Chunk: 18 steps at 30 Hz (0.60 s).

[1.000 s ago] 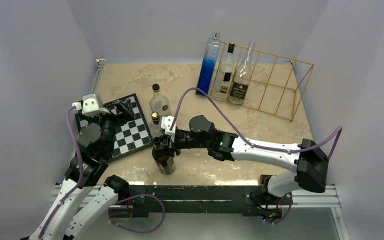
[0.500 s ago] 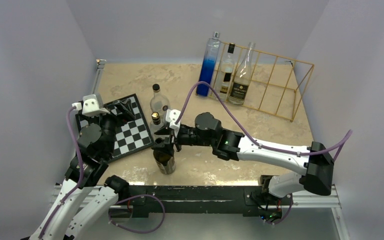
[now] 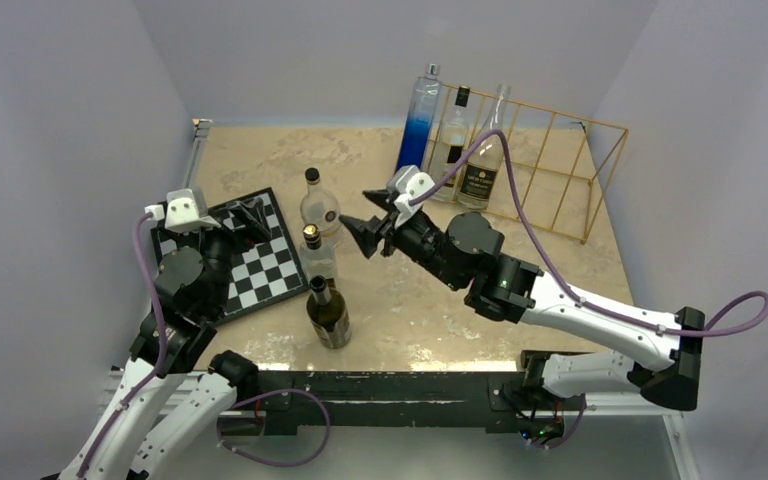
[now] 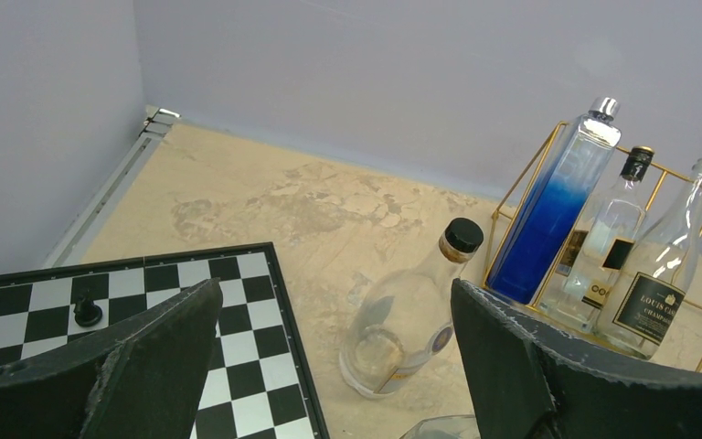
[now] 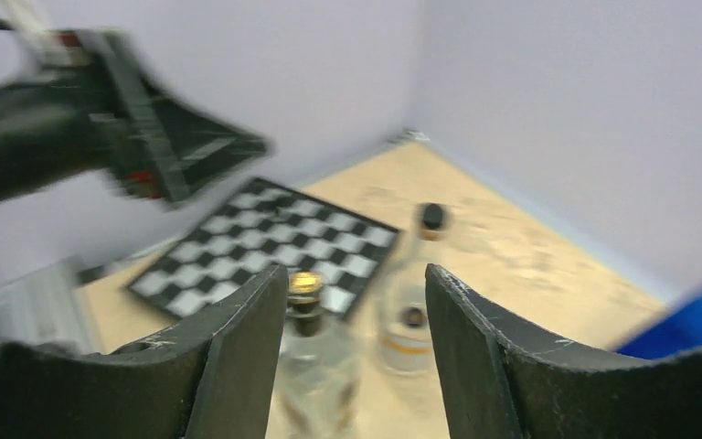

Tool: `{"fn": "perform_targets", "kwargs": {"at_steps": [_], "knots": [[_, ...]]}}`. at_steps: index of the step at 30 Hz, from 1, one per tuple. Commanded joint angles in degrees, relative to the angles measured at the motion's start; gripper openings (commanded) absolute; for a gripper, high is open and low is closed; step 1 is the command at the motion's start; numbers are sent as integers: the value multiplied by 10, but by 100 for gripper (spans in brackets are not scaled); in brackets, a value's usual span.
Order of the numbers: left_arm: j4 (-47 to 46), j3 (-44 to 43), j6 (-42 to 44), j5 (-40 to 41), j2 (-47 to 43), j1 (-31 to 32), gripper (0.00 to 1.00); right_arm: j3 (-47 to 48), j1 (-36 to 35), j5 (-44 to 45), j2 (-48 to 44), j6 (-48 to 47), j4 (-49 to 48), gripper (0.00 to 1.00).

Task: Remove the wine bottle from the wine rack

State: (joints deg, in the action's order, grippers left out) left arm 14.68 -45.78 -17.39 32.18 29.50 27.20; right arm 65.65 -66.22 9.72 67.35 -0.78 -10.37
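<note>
I will next turn my right gripper away from the bottles on the table, then reach outward onto the neck of the clear bottle with the black label (image 3: 484, 155).
The gold wire wine rack (image 3: 540, 108) stands at the back right and holds a blue bottle (image 3: 416, 130), a clear black-capped bottle (image 3: 451, 145) and a clear bottle with a black label (image 3: 484, 155). A dark wine bottle (image 3: 328, 316) stands upright on the table near the front, with nothing touching it. My right gripper (image 3: 368, 222) hovers open and empty mid-table, up and to the right of that bottle. In the blurred right wrist view this gripper (image 5: 356, 352) looks past its fingers (image 5: 238, 366) at two clear bottles. My left gripper (image 3: 250, 214) hangs open and empty over the checkerboard (image 3: 260, 265).
A clear bottle with a gold cap (image 3: 315, 255) and a rounder clear black-capped one (image 3: 318, 205) stand left of centre, beside the checkerboard. A black chess piece (image 4: 87, 311) sits on the board (image 4: 238, 311). Walls close in on the left, back and right.
My right gripper opened off the dark bottle's neck, rose and swung back to the right, towards the rack. The dark bottle stays standing. The left arm has not moved.
</note>
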Motion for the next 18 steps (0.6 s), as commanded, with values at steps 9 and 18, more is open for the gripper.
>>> {"fn": "perform_targets", "kwargs": {"at_steps": [9,18], "knots": [[-9,-15,-6,-12,-5,2,99,116,274,222,113,-27,69,60],[-20,-10,-5,-35,-20,2,99,298,442,150,269,39,206,67]]}}
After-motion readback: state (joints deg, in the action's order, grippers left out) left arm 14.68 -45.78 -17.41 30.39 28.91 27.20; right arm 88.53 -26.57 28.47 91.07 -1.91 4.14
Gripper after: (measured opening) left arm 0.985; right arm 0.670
